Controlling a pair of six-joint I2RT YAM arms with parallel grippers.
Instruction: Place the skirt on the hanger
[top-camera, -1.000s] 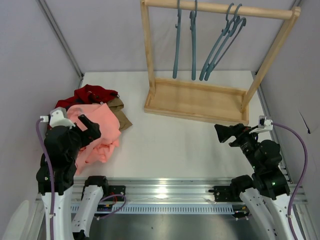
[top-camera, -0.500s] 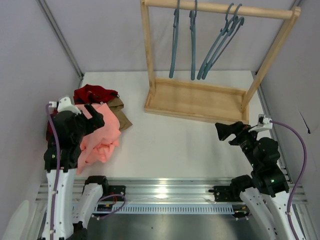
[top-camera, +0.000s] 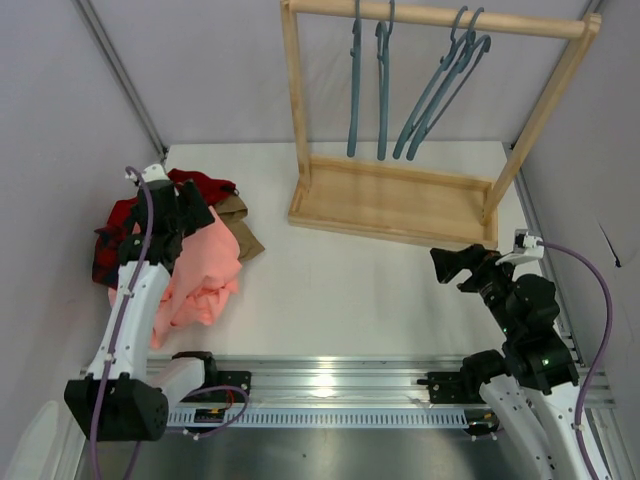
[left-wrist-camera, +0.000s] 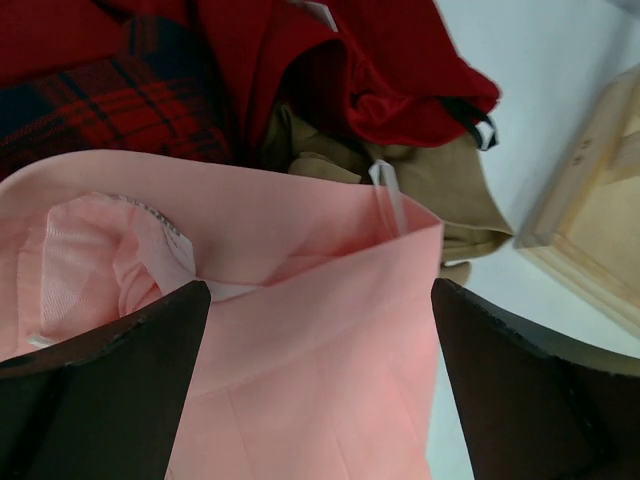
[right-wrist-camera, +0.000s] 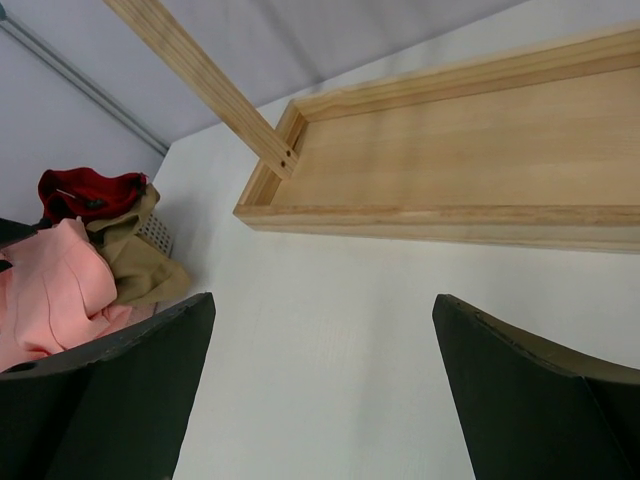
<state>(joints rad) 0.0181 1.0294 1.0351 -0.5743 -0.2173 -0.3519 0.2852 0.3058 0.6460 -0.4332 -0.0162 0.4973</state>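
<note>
The skirt's raised upper edge (left-wrist-camera: 322, 284) already runs between my open fingers, so my left gripper moves down a little over that edge next and closes on it.
The salmon-pink skirt (top-camera: 207, 268) lies crumpled at the table's left; its upper edge and white label show in the left wrist view (left-wrist-camera: 320, 340). My left gripper (top-camera: 188, 213) hovers open just above that upper edge, fingers (left-wrist-camera: 120, 390) spread wide on either side of the cloth, holding nothing (left-wrist-camera: 320, 288). Several teal hangers (top-camera: 382, 90) hang from the rail of the wooden rack at the back. My right gripper (top-camera: 449, 265) stands open and empty over bare table (right-wrist-camera: 323, 300), in front of the rack's base.
A dark red garment (top-camera: 200, 184), a tan-brown one (top-camera: 243, 228) and a red plaid cloth (top-camera: 104, 252) lie piled behind and beside the skirt. The wooden rack's tray base (top-camera: 390, 203) and uprights fill the back right. Walls stand close on both sides.
My left arm has stretched away from the near edge, carrying its open gripper to the skirt's far edge. The right arm has barely moved. The hangers sway slightly.
</note>
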